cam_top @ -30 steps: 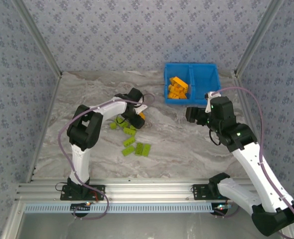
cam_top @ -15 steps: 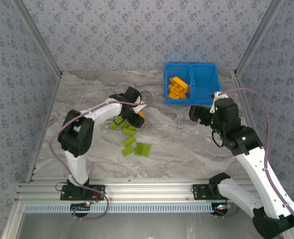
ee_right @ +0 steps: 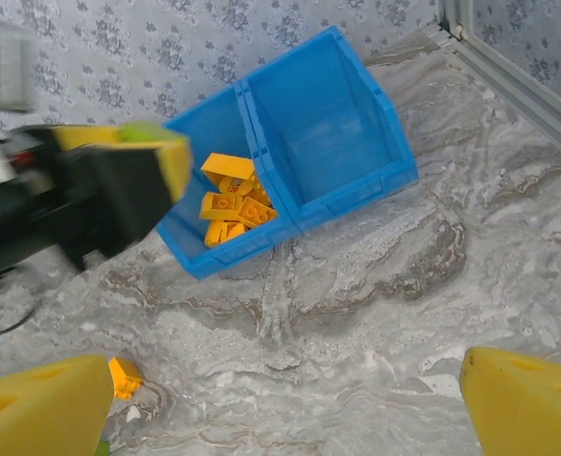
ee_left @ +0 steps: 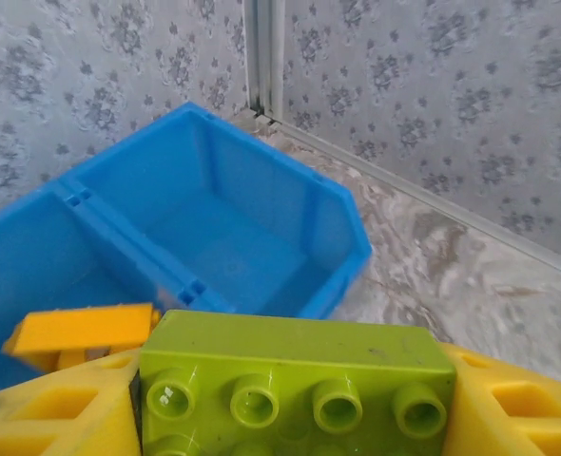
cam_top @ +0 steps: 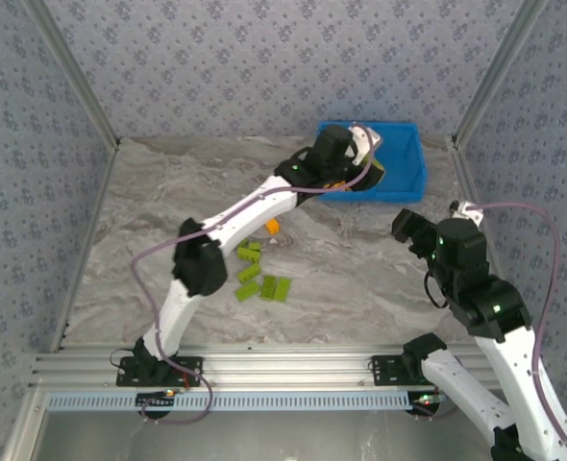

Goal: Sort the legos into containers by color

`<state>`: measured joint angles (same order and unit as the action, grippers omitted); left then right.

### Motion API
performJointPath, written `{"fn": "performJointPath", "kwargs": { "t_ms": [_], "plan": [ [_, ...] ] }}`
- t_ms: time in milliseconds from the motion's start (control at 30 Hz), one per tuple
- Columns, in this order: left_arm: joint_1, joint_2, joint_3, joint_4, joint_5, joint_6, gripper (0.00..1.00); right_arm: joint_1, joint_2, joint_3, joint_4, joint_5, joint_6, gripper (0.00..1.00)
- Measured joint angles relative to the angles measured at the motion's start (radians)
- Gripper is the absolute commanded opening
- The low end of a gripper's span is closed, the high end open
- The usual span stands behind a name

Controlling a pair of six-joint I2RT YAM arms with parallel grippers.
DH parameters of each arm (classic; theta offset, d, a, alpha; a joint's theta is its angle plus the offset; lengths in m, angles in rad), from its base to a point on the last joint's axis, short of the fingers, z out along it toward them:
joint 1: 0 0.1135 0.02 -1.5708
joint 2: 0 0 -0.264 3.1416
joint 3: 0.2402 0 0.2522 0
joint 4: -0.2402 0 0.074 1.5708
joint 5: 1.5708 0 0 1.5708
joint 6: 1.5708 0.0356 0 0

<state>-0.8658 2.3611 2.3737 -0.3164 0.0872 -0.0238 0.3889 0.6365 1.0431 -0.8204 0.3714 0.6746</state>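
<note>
Orange legos lie on one side of the bin's divider, so the left gripper will next move outward over the bin's bare section [cam_top: 402,158] and release the olive-green lego there.
My left gripper [cam_top: 368,163] is shut on an olive-green lego [ee_left: 295,380] and hangs over the blue bin [cam_top: 408,178], near its central divider. The bin's left compartment [ee_right: 225,204] holds several orange legos. Its right compartment [ee_left: 233,237] is bare. Several green legos [cam_top: 261,274] lie on the table in the middle, with one orange lego [cam_top: 274,227] beside them. My right gripper [cam_top: 406,226] is open with nothing in it, above the marble table just in front of the bin; its yellow fingers [ee_right: 43,404] stand far apart.
The bin sits at the back right, close to the patterned back wall and the metal corner post [ee_left: 263,52]. The left arm [cam_top: 235,211] stretches diagonally across the table's middle. Bare marble [ee_right: 357,313] lies below the right gripper.
The left arm has swung from the green pile up to the bin, carrying a green lego. The right gripper has drawn back to the right and toward the near edge.
</note>
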Motion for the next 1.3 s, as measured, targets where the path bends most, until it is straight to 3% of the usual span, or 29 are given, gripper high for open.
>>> {"fn": "performJointPath", "kwargs": {
  "t_ms": [133, 300, 433, 500, 600, 700, 900, 1100, 1200, 1300],
  "plan": [
    [0.006, 0.286, 0.326, -0.002, 0.011, -0.024, 0.41, 0.0, -0.051, -0.009, -0.042, 0.0, 0.032, 0.96],
    [-0.011, 0.413, 0.378, 0.097, -0.032, -0.001, 0.41, 0.0, -0.066, -0.021, -0.098, -0.008, 0.06, 0.96],
    [-0.042, 0.462, 0.417, 0.225, -0.143, 0.027, 0.56, 0.0, -0.088, -0.031, -0.131, -0.018, 0.081, 0.96],
    [-0.051, 0.487, 0.453, 0.28, -0.171, 0.026, 0.72, 0.0, -0.117, -0.039, -0.145, -0.019, 0.094, 0.96],
    [-0.05, 0.489, 0.457, 0.332, -0.192, 0.019, 0.89, 0.0, -0.169, -0.059, -0.161, -0.018, 0.109, 0.96],
    [-0.036, 0.489, 0.462, 0.363, -0.207, 0.014, 0.99, 0.0, -0.195, -0.074, -0.181, -0.016, 0.123, 0.97],
    [-0.015, 0.488, 0.462, 0.35, -0.215, 0.014, 0.99, 0.0, -0.196, -0.087, -0.187, -0.016, 0.127, 0.97],
    [-0.013, 0.425, 0.462, 0.204, -0.218, -0.031, 0.99, 0.0, -0.196, -0.098, -0.186, -0.025, 0.122, 0.97],
    [-0.013, 0.315, 0.446, 0.045, -0.23, -0.078, 0.99, 0.0, -0.153, -0.101, -0.192, -0.053, 0.102, 0.98],
    [-0.011, 0.101, 0.306, -0.073, -0.221, -0.107, 0.99, -0.003, 0.013, -0.077, -0.208, -0.066, 0.056, 1.0]
  ]
}}
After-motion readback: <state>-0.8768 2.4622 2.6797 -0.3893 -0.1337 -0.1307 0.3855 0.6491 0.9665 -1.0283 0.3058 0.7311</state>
